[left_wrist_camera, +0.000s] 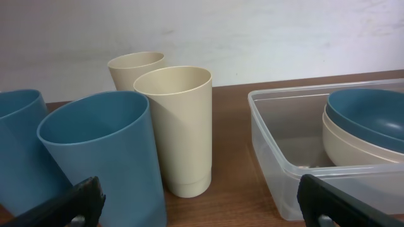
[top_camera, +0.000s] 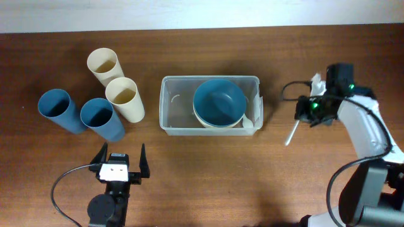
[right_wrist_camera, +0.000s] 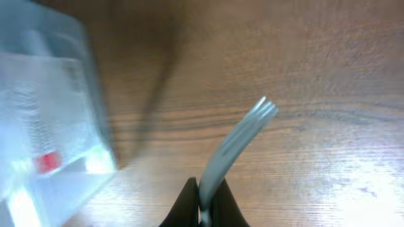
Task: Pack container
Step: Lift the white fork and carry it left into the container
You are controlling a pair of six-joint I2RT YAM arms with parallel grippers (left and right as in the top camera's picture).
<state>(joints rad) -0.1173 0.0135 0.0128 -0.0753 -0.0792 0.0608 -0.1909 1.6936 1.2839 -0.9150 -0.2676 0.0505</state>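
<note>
The open gap beside the bowls is to the left of my right gripper in the overhead view, so next I need to carry the fork [right_wrist_camera: 243, 135] over the container's side and release it.
The clear plastic container [top_camera: 169, 104] stands at the table's middle, holding a blue bowl [top_camera: 218, 101] nested in a cream bowl [top_camera: 218, 122], with a white item [top_camera: 251, 121] at its right end. It also shows in the left wrist view [left_wrist_camera: 271, 151] and, blurred, in the right wrist view [right_wrist_camera: 44, 132]. My right gripper [top_camera: 314, 108] is to the right of the container, shut on a white plastic fork [right_wrist_camera: 243, 135], which also shows in the overhead view [top_camera: 291, 133] above the wood. My left gripper [top_camera: 121, 157] is open and empty near the front edge, facing the cups, and its jaws [left_wrist_camera: 202, 214] are spread wide.
Two cream cups [top_camera: 124, 99] [top_camera: 103, 65] and two blue cups [top_camera: 101, 118] [top_camera: 59, 110] stand left of the container; the left wrist view shows a cream cup [left_wrist_camera: 180, 126] and a blue cup [left_wrist_camera: 104, 157] close ahead.
</note>
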